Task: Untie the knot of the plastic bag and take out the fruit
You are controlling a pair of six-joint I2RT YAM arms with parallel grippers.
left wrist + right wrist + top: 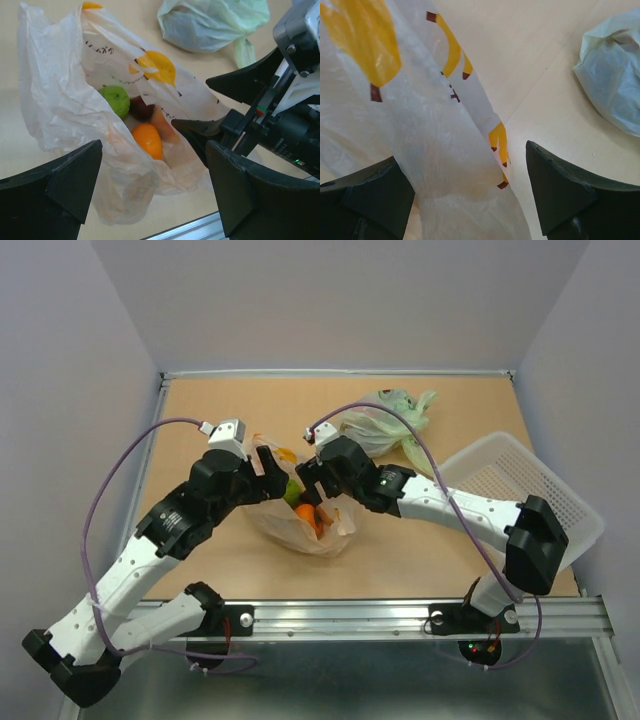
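The bag's loose fold (pixel 92 117) beside the green fruit (pixel 116 99) is next for my left gripper to lower to and close on, as it lies below the gripper and rims the bag's opening.
The translucent white plastic bag (pixel 300 525) lies mid-table with its mouth open; no knot shows. In the left wrist view the bag (pixel 65 100) holds a green fruit (pixel 116 99), a dark red fruit (pixel 142 107), a pinkish fruit (pixel 162 122) and an orange fruit (pixel 147 140). My left gripper (pixel 272 472) is open over the bag's left side, with nothing between its fingers (pixel 154 165). My right gripper (pixel 312 478) is open at the bag's mouth, one finger (pixel 197 132) reaching in beside the fruit. Bag film (pixel 445 145) hangs between its open fingers (pixel 465 165).
A pale green bag (pixel 385 420) with a tied tail lies behind the right gripper; it also shows in the left wrist view (pixel 210 22) and the right wrist view (pixel 612 75). A white mesh basket (pixel 505 475) stands at the right edge. A metal rail (pixel 400 618) runs along the near edge.
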